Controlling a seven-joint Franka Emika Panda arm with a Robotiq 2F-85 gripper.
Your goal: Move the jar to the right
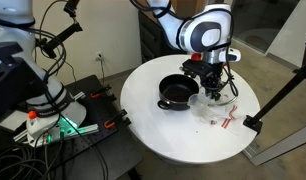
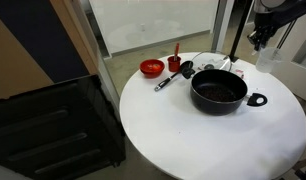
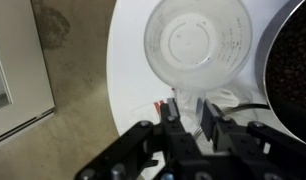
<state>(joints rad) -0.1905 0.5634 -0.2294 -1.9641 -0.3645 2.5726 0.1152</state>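
Note:
The jar (image 1: 197, 103) needs to come down onto the white table (image 1: 184, 127) beside the black pot next, and my gripper needs to let go of it there.
The jar (image 3: 198, 45) is a whitish, translucent cylinder seen from above in the wrist view, just beyond my fingers. My gripper (image 3: 190, 108) has its fingers drawn close together on a whitish part at the jar's near rim. In both exterior views the gripper (image 1: 213, 82) (image 2: 261, 42) hangs down at a slight tilt by the jar (image 1: 197, 103) (image 2: 266, 58), which is beside the black pot near the table's edge. The jar is lifted well off the table.
The black pot (image 1: 176, 93) (image 2: 219, 90) (image 3: 293, 70) stands mid-table, close to the jar. A red bowl (image 2: 151, 68), a red cup (image 2: 174, 63) and a utensil (image 2: 166, 81) lie on the far side. The round white table's edge (image 3: 118, 90) drops to the floor beside the jar.

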